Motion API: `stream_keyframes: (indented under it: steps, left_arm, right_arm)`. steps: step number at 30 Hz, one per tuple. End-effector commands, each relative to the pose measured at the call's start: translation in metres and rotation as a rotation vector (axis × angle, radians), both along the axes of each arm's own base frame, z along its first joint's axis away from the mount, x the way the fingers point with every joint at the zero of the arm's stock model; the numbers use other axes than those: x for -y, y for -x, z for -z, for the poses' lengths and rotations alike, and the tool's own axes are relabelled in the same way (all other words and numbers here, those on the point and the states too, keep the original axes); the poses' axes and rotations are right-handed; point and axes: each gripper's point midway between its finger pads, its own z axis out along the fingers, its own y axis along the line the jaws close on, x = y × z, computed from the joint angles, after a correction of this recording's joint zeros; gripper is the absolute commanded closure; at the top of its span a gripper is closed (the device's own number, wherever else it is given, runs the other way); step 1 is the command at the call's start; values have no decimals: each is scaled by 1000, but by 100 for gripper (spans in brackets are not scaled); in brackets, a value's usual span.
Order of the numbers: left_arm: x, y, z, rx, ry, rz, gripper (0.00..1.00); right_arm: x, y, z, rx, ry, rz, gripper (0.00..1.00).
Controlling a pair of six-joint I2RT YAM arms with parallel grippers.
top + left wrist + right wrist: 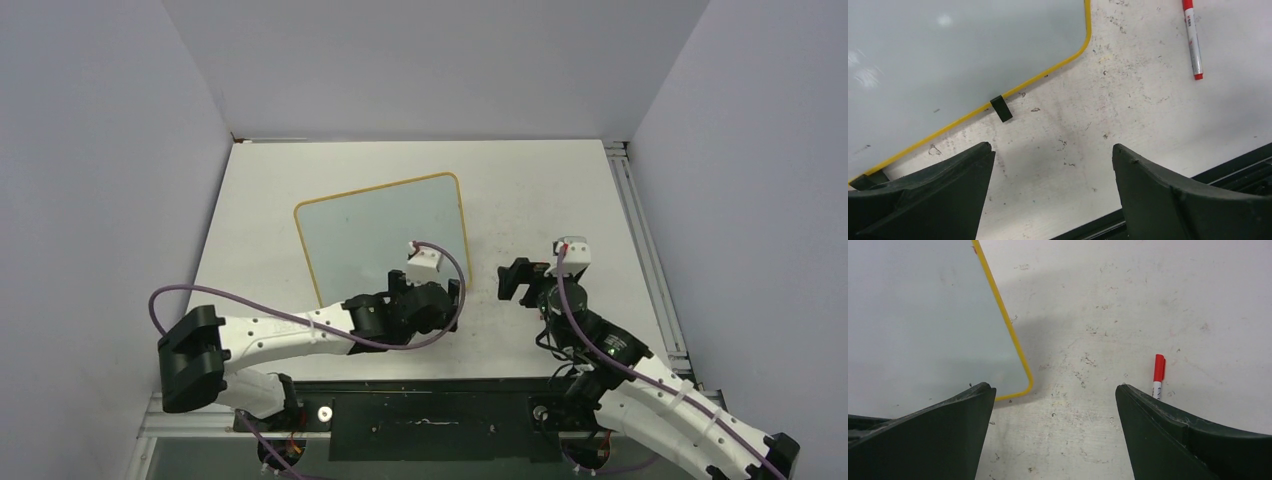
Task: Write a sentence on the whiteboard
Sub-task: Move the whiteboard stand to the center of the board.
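Next, my right gripper will go down and to the right in its wrist view around the marker's white body [1157,390], clear of the marker's cap, since the marker lies below there.
The whiteboard [385,235] lies flat on the table, tilted a little, its yellow frame [1048,70] and a black clip foot [1001,108] showing in the left wrist view. No sentence shows on its pale face [913,315]. A red-capped marker [1192,40] lies loose on the table right of the board, its cap [1159,367] just past my right finger. My left gripper [1052,146] is open over bare table beside the board's near right corner [455,298]. My right gripper [1054,387] is open and empty too, between board corner and marker [515,282].
A black strip [1228,165] runs along the table's near edge, close under the left fingers. A metal rail [640,240] lines the table's right side. Grey walls close in on three sides. The tabletop [1128,300] is scuffed and speckled.
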Motion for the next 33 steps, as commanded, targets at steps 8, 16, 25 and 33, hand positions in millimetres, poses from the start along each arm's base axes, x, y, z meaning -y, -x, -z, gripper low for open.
stream_keyframes:
  steps: [8, 16, 25, 33]
  left_arm:
    - [-22, -51, -104, 138, 49, 226, 13]
    - [-107, -77, -145, 261, 104, 139, 12]
    - [-165, -64, -159, 447, 62, 36, 8]
    - [-176, -66, -157, 443, 29, -5, 8]
  right_arm:
    - [-10, -21, 3, -210, 80, -73, 2]
    - [49, -39, 57, -463, -78, -3, 12]
    - [76, -35, 107, -626, -50, 113, 23]
    - [75, -29, 131, -679, 42, 167, 28]
